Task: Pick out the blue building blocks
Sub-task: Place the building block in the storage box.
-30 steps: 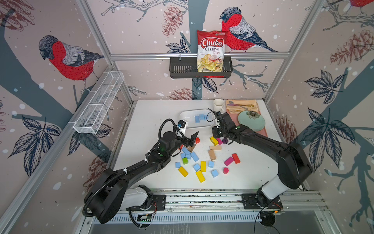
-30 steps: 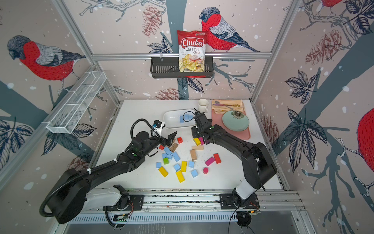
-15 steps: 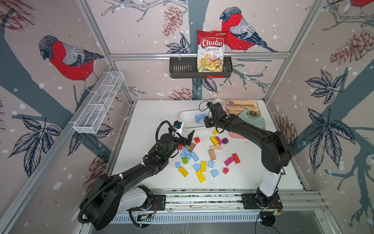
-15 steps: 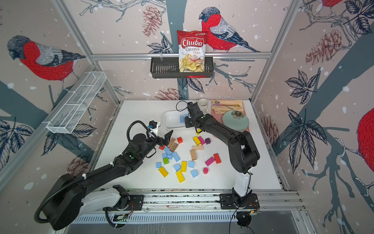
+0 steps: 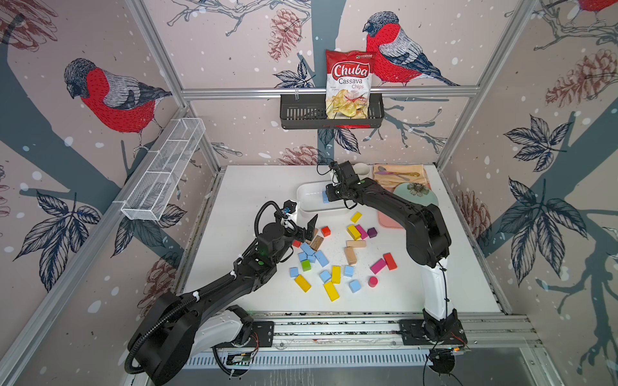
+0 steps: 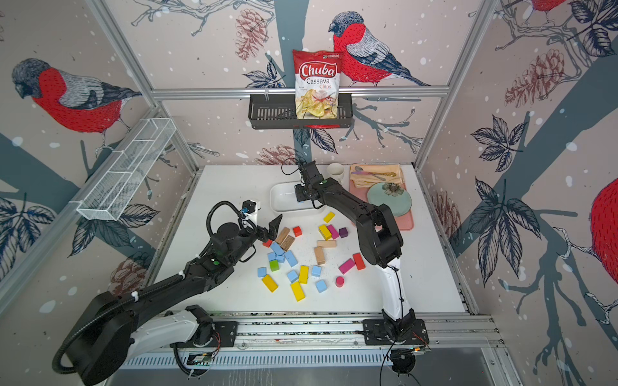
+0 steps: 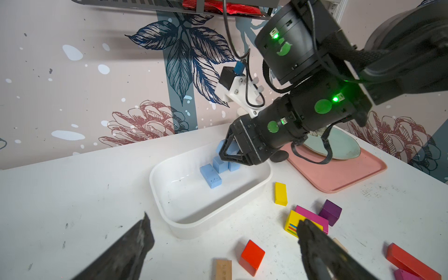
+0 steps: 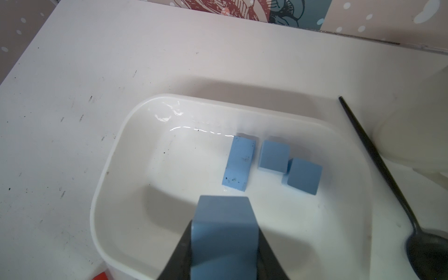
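I need to lower my right gripper outward next and let go of the blue block, because the tray's bare bottom beside the long blue block is below and outward of the gripper.
Three blue building blocks (image 8: 238, 163) lie side by side in the white tray (image 8: 97, 194). My right gripper (image 8: 224, 225) hangs just over the tray's near side, shut on another blue block (image 8: 224, 242); both top views show it over the tray (image 5: 329, 195) (image 6: 301, 194). Several more blue blocks (image 5: 321, 258) lie loose among the coloured pile on the table. My left gripper (image 7: 223, 219) stands wide open and holds nothing, high over the table beside a red cube (image 7: 252, 257), between the pile and the tray (image 7: 184, 228).
Yellow (image 5: 331, 290), pink (image 5: 378, 266), red (image 5: 389, 261), purple (image 5: 372, 232), green (image 5: 305, 265) and tan (image 5: 350, 255) blocks are scattered mid-table. A pink mat (image 5: 388, 220) with a green plate (image 5: 416, 194), a napkin with cutlery and a white cup (image 6: 335, 172) stand at the back right.
My right arm has swung from the block pile back and left to over the tray, carrying the blue block. My left gripper has shifted slightly left and stays open.
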`<state>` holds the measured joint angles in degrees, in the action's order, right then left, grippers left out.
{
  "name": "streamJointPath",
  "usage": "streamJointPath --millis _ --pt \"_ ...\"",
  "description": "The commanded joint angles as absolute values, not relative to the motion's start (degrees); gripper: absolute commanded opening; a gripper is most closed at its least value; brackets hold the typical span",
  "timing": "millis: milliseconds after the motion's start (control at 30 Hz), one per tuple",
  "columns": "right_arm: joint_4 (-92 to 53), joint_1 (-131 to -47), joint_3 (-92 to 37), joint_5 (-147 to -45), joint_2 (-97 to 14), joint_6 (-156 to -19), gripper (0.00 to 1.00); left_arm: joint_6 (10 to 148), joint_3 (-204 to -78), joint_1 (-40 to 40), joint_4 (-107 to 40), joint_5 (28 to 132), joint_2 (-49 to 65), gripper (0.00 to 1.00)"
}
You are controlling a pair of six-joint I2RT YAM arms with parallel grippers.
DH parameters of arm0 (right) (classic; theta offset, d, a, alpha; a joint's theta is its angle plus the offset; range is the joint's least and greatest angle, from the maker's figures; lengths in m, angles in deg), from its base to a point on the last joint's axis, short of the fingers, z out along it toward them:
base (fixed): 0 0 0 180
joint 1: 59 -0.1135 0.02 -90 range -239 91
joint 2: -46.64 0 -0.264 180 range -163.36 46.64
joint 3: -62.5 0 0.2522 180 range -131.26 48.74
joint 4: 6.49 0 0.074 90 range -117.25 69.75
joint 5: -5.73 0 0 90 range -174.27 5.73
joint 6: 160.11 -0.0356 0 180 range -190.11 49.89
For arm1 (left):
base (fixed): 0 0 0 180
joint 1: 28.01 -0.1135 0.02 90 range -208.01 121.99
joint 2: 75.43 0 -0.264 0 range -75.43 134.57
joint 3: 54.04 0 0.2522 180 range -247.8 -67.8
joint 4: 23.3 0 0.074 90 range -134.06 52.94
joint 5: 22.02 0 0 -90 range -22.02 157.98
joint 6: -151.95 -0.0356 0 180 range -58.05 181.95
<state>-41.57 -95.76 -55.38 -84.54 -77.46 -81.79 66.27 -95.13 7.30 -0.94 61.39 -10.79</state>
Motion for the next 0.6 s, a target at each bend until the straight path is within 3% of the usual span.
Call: streamJointPath --millis 0,567 --pt "-43.0 -96.2 -58.6 -84.9 -79.8 -81.0 0.16 66.9 -95.0 7.1 0.3 60.3 -10.9 0.96" --pt "-43.2 -96.4 -70.0 -87.0 -91.9 -81.3 0.20 67.7 -95.0 7.1 0.0 60.6 -10.1 0.96"
